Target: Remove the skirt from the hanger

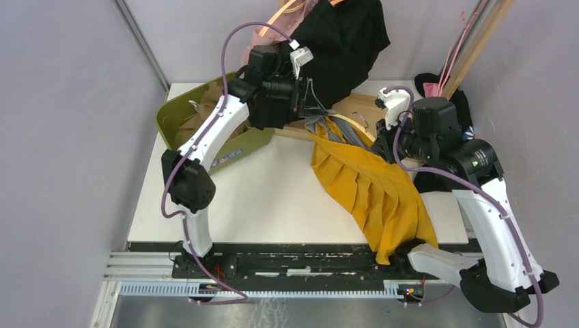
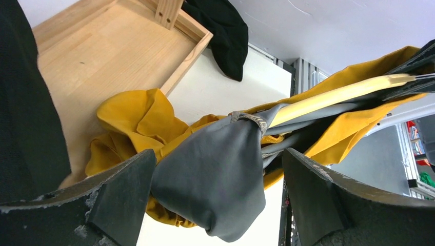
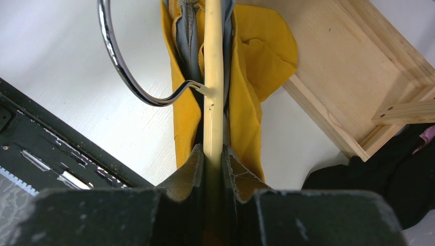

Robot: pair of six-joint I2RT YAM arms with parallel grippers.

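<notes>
Next I will shift my left gripper toward the hanger bar and close it on the grey lining (image 1: pixel 317 121) bulging past the bar's end.
The yellow pleated skirt (image 1: pixel 369 184) with a grey lining hangs from a cream hanger (image 1: pixel 351 123) and drapes down over the table's front edge. My left gripper (image 1: pixel 311 109) is at the skirt's top end. In the left wrist view it (image 2: pixel 218 195) is open, jaws wide apart, with a bulge of grey lining (image 2: pixel 215 174) between them. The hanger bar (image 2: pixel 333 95) runs off to the right. My right gripper (image 1: pixel 386 140) is shut on the hanger bar (image 3: pixel 213 77), just below the metal hook (image 3: pixel 115 61). The skirt (image 3: pixel 246 92) hangs on both sides of the bar.
A wooden tray (image 1: pixel 362 106) lies behind the skirt. A green bin (image 1: pixel 198 116) stands at the back left under my left arm. A black garment (image 1: pixel 345 41) hangs at the back, and black cloth (image 1: pixel 437 82) lies at the back right beside wooden poles (image 1: pixel 478 41).
</notes>
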